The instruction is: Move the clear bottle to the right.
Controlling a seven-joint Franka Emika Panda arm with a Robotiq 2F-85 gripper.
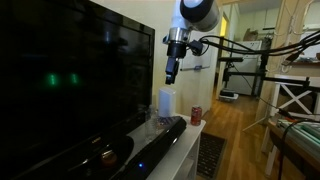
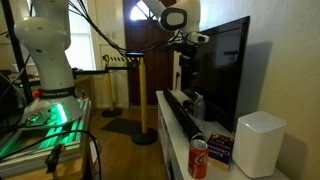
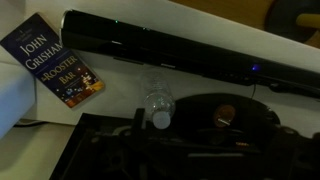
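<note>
My gripper should move outward and down onto the white cap of the clear bottle, because the bottle stands below my gripper and closer to the TV.
The clear bottle [image 1: 152,120] stands upright on the white shelf in front of the TV, beside the black soundbar [image 1: 160,138]. It also shows faintly in an exterior view [image 2: 197,104]. In the wrist view I look down on the bottle [image 3: 157,100] and its white cap. My gripper [image 1: 170,72] hangs a short way above the bottle, pointing down, and touches nothing. In the wrist view its dark fingers [image 3: 195,140] are spread apart, with one finger just left of the bottle's cap. The jaws look open and empty.
A short red can [image 1: 196,115] stands near the shelf's end, seen in both exterior views. A John Grisham book [image 3: 55,60] lies on the shelf. A white box speaker [image 2: 260,143] stands nearby. The big TV [image 1: 70,80] rises behind.
</note>
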